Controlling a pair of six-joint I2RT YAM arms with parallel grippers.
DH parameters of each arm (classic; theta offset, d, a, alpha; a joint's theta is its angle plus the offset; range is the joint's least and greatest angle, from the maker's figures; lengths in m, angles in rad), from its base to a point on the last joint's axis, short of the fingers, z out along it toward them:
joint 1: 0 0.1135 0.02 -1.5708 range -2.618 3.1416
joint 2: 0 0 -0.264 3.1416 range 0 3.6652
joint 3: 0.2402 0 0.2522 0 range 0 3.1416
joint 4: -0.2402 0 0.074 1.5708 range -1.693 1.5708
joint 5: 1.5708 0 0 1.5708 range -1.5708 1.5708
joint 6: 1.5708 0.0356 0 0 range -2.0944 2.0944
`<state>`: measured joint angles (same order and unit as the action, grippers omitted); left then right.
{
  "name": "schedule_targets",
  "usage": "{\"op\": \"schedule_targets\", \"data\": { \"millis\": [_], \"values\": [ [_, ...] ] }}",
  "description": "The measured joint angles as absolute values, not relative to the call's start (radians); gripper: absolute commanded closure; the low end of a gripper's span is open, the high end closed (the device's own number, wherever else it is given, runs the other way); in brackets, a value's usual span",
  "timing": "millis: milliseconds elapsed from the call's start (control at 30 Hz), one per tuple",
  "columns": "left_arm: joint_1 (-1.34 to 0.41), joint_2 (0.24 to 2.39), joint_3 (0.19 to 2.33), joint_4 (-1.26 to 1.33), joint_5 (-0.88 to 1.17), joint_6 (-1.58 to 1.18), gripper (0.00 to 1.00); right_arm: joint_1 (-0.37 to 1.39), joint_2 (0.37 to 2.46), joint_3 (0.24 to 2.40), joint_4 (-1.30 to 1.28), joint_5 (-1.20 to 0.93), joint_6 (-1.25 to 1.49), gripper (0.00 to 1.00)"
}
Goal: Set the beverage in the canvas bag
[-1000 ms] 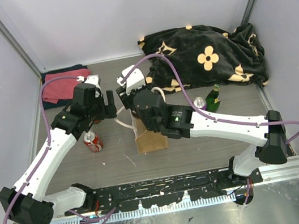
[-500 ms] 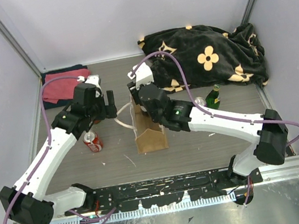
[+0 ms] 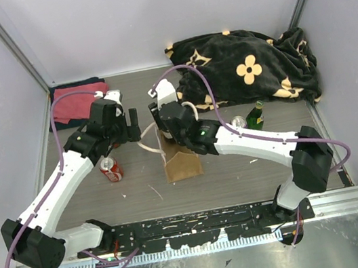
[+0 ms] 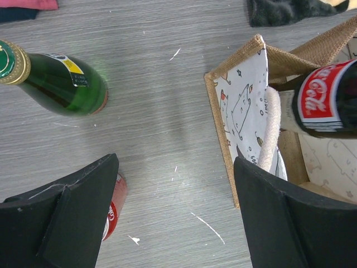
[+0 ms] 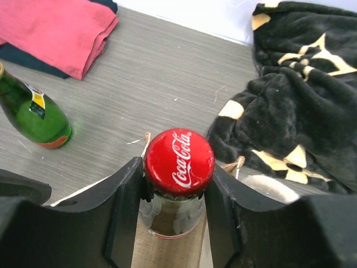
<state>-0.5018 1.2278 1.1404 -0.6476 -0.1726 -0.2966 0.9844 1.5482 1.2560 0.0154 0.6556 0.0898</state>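
Next, my right gripper goes down over the canvas bag's opening [image 3: 173, 142]. It then releases the bottle's neck, since the bottle's lower part already hangs inside the bag's rim.
The canvas bag [image 3: 182, 163] stands upright mid-table, tan with a white printed lining [image 4: 241, 106] and white rope handles [image 4: 271, 125]. My right gripper [image 5: 176, 177] is shut on the neck of a Coca-Cola glass bottle [image 5: 179, 161] with a red cap and holds it over the bag's open mouth. In the left wrist view the bottle [image 4: 326, 97] hangs with its lower part inside the bag's rim. My left gripper [image 4: 175, 167] is open and empty just left of the bag, its right finger by the rim and handle.
A green bottle [image 4: 58, 82] stands left of the bag and a red Coke can [image 3: 111, 170] beside my left finger. Another green bottle [image 3: 255, 116] and a can [image 3: 237, 122] stand to the right. Folded red cloth [image 3: 76, 103] back left, black flowered blanket [image 3: 247, 67] at the back.
My right arm has lowered the bottle toward the bag's opening, and its forearm has shifted left. The left arm has barely moved.
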Motion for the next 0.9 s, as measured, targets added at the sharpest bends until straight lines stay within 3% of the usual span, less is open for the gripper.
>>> {"op": "schedule_targets", "data": {
  "millis": [900],
  "values": [
    [-0.476, 1.224, 1.082, -0.617, -0.147, -0.297, 0.09, 0.947, 1.67, 1.207, 0.108, 0.602, 0.166, 0.99]
  ]
}}
